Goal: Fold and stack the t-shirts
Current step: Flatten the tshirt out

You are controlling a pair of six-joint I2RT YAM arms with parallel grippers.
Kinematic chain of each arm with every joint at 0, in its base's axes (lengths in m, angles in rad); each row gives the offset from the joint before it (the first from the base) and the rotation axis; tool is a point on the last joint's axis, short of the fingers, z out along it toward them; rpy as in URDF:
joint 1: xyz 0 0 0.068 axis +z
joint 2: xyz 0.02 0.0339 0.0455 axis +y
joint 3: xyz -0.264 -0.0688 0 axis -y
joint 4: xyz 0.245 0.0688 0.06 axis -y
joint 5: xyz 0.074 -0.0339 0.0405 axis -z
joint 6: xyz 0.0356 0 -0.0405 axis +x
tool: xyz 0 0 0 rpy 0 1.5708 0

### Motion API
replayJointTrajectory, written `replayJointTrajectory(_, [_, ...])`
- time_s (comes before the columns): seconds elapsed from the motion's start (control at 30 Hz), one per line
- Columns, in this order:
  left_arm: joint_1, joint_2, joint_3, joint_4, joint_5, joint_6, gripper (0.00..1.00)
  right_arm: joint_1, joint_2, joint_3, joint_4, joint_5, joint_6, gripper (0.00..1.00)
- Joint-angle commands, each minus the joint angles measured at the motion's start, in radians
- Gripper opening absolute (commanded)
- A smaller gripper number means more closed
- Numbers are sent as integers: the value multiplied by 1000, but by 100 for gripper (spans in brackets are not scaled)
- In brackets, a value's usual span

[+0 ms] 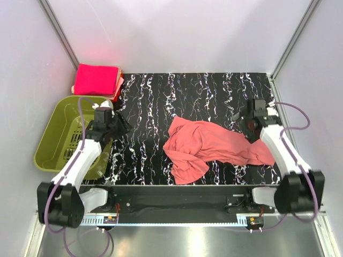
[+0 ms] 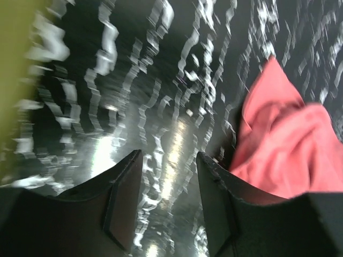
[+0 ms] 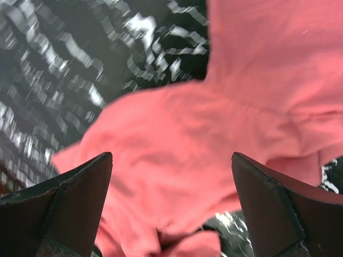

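Observation:
Next I should bring my right gripper down, shifting to the right in the top view, onto the far edge of the salmon-coral t-shirt's end, since that end spreads out past my open fingers.
A large salmon-coral t-shirt (image 1: 206, 145) lies crumpled on the black marbled table (image 1: 155, 96), right of centre. Folded magenta t-shirts (image 1: 96, 79) sit stacked at the table's far left corner. My left gripper (image 1: 123, 126) hovers over bare table to the left of the crumpled shirt. In the left wrist view the left gripper (image 2: 169, 156) is open with nothing between its fingers, and the shirt (image 2: 284, 150) lies to its right. My right gripper (image 1: 240, 118) is at the shirt's right end. Seen from the right wrist, the right gripper (image 3: 171, 156) stands wide open just above the salmon cloth (image 3: 177, 139).
An olive-green plastic basket (image 1: 61, 134) stands on the left part of the table, beside the left arm. White walls with metal posts close in the back and sides. Bare marbled surface stretches behind the crumpled shirt.

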Motion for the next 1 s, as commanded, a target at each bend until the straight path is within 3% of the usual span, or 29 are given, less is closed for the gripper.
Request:
replayJointTrajectory(0.0, [16, -84, 2, 7, -186, 45, 50, -68, 146, 88, -8, 15, 81, 100])
replayJointTrajectory(0.1, [30, -85, 18, -1, -174, 52, 50, -106, 226, 125, -6, 15, 78, 98])
replayJointTrajectory(0.2, [44, -99, 31, -53, -285, 34, 51, -164, 329, 150, -6, 34, 74, 92])
replayJointTrajectory(0.33, [55, -108, 43, -51, -274, 36, 52, -220, 404, 171, -6, 30, 69, 86])
replayJointTrajectory(0.6, [27, -50, 172, -27, 33, 155, 54, -269, 499, 254, 32, 3, 31, 84])
replayJointTrajectory(0.73, [-128, -10, 245, -97, -60, 206, 54, -269, 564, 296, 35, -3, 34, 79])
replayJointTrajectory(0.97, [-384, 97, 261, -68, 21, 183, 53, -269, 625, 300, 54, -12, 38, 72])
